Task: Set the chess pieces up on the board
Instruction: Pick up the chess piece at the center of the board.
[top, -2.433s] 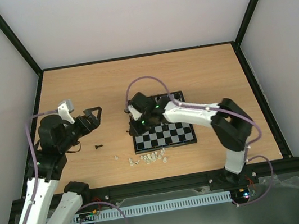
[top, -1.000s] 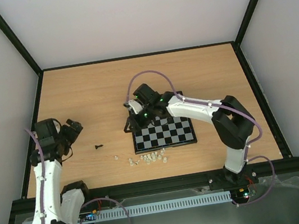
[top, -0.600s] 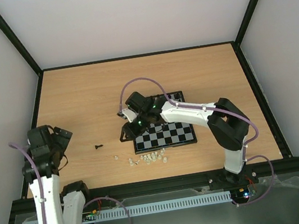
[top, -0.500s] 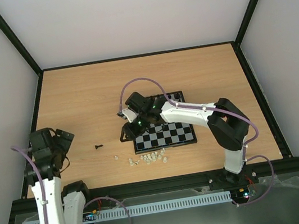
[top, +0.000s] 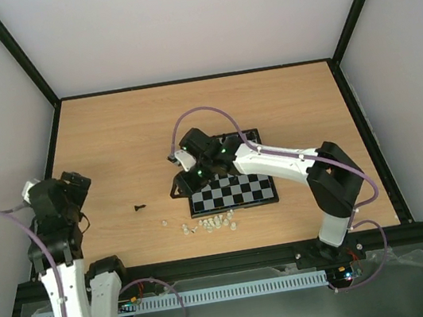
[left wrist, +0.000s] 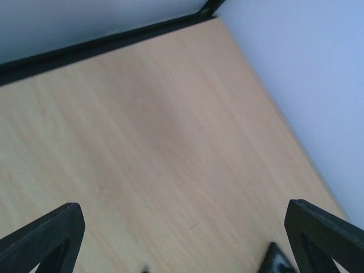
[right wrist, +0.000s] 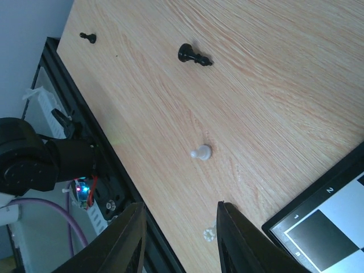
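Observation:
My open left gripper should next come back toward my base and down to the smaller black piece near the table frame, as it is off the board.
The board lies right of the table's middle, and my right arm covers its back left part. Its corner shows in the right wrist view. One black chess piece lies on the wood left of the board. In the right wrist view a black piece lies on its side and a smaller one sits farther off. My right gripper hovers just off the board's left edge, open, with nothing between its fingers. My left gripper is far left, wide open over bare wood.
Whitish translucent pieces cluster in front of the board's near left corner, with one more apart to the left. A white pawn and a white piece lie under the right gripper. The black table frame runs close by.
The left arm has swung back to the left and toward the near edge. The right gripper has shifted slightly left, off the board's left edge.

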Controlling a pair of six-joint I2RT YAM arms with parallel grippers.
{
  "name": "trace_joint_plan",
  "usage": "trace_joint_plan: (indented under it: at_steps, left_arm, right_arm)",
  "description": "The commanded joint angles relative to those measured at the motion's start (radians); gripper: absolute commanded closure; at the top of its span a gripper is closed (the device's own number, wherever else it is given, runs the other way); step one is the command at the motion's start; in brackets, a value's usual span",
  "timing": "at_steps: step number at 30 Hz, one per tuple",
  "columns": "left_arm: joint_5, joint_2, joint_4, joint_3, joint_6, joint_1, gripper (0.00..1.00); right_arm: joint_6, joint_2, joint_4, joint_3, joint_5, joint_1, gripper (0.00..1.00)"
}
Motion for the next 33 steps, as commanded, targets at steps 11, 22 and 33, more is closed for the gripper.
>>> trace_joint_plan:
  at_steps: [11,22,33]
  left_arm:
    - [-0.271,0.358,-0.09,-0.183,-0.296,0.031,0.01]
    - [-0.131,0.474,0.066,-0.303,-0.254,0.252,0.08]
    - [-0.117,0.552,0.14,-0.346,-0.219,0.335,0.48]
  right_arm:
    - [0.036,0.052,-0.083,0.018,0.106,0.062,0.65]
    - [0.033,0.117,-0.098,0.056,0.127,0.091,0.65]
    - [0.019,0.118,-0.08,0.023,0.118,0.095,0.66]
